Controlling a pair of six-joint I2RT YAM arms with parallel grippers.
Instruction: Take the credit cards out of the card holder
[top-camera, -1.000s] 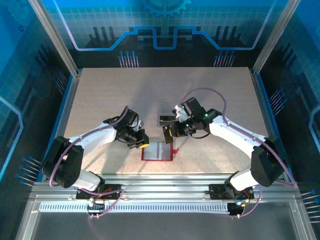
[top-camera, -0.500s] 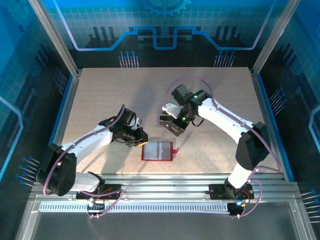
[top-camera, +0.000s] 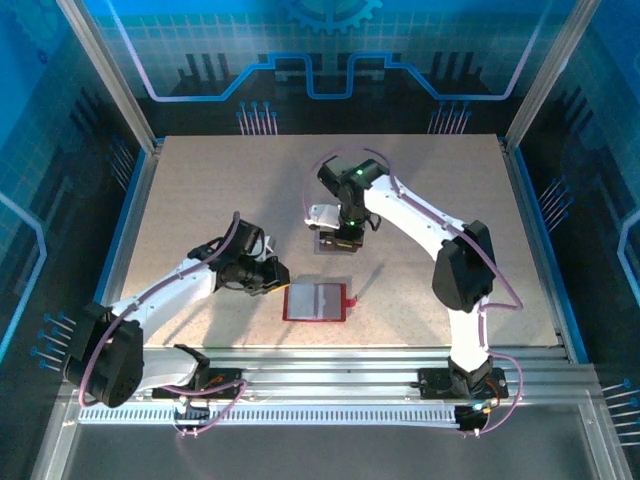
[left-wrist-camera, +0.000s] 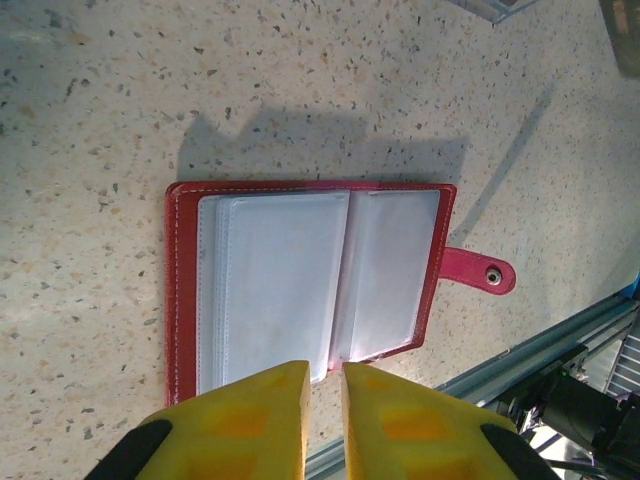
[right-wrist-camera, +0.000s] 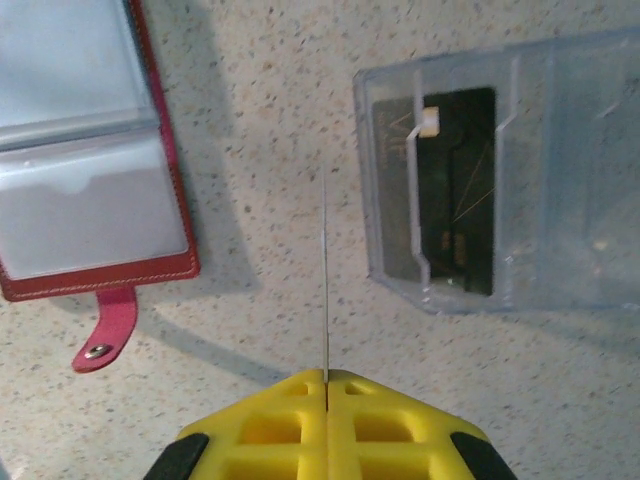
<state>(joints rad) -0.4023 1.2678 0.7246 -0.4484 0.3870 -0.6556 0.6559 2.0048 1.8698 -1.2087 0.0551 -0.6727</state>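
Observation:
I will next move my right gripper away from my base until it is over the black card (right-wrist-camera: 455, 190) in the clear tray. Then I will lower the thin card and let it go.
The card holder (top-camera: 315, 301) lies open on the table, dark red with pale grey pockets and its tab (left-wrist-camera: 478, 271) out to the side. My left gripper (left-wrist-camera: 325, 368) hovers at the holder's (left-wrist-camera: 300, 285) edge, its jaws a narrow gap apart with nothing between them; from above it (top-camera: 274, 279) sits just left of the holder. My right gripper (right-wrist-camera: 325, 376) is shut on a thin credit card (right-wrist-camera: 325, 280), seen edge-on. It (top-camera: 338, 236) hangs beside a clear tray (right-wrist-camera: 560, 200) where a black credit card (right-wrist-camera: 455, 190) lies.
The clear tray (top-camera: 336, 243) sits behind the holder, mid-table. An aluminium rail (top-camera: 320, 362) runs along the near edge, close in front of the holder. Blue-lit frame posts (top-camera: 140, 140) and walls enclose the tabletop.
My right arm swung back and left from beside the holder to the tray, carrying the card. My left gripper drew back left off the holder and its jaws parted slightly.

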